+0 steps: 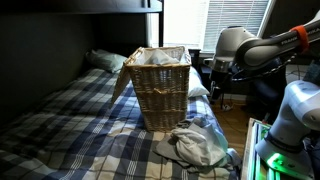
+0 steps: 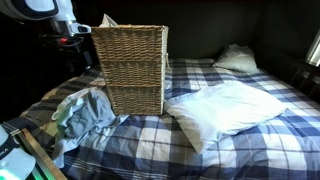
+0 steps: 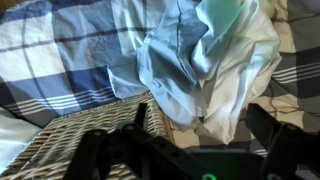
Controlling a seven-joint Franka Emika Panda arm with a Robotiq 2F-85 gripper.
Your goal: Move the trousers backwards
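The pile lies below the gripper, so the gripper will next go down with open fingers from the air beside the basket onto the pale blue top of the trousers [image 2: 91, 98] [image 3: 198, 76].
The trousers [image 1: 196, 146] lie in a crumpled pile of pale blue, white and mint-green cloth at the edge of the bed, just in front of the wicker basket [image 1: 160, 88]. They also show in an exterior view [image 2: 86, 112] and fill the upper part of the wrist view [image 3: 185, 60]. My gripper [image 1: 214, 76] hangs in the air beside the basket, above and behind the pile, and it also shows in an exterior view [image 2: 67, 40]. In the wrist view its two dark fingers [image 3: 205, 128] stand wide apart with nothing between them.
The bed has a blue plaid cover [image 2: 150, 145]. A tall wicker basket [image 2: 132, 70] stands on it. A white pillow [image 2: 225, 108] lies beside the basket, and another pillow [image 2: 236, 58] lies at the head. The bed edge and floor [image 1: 232, 125] are next to the pile.
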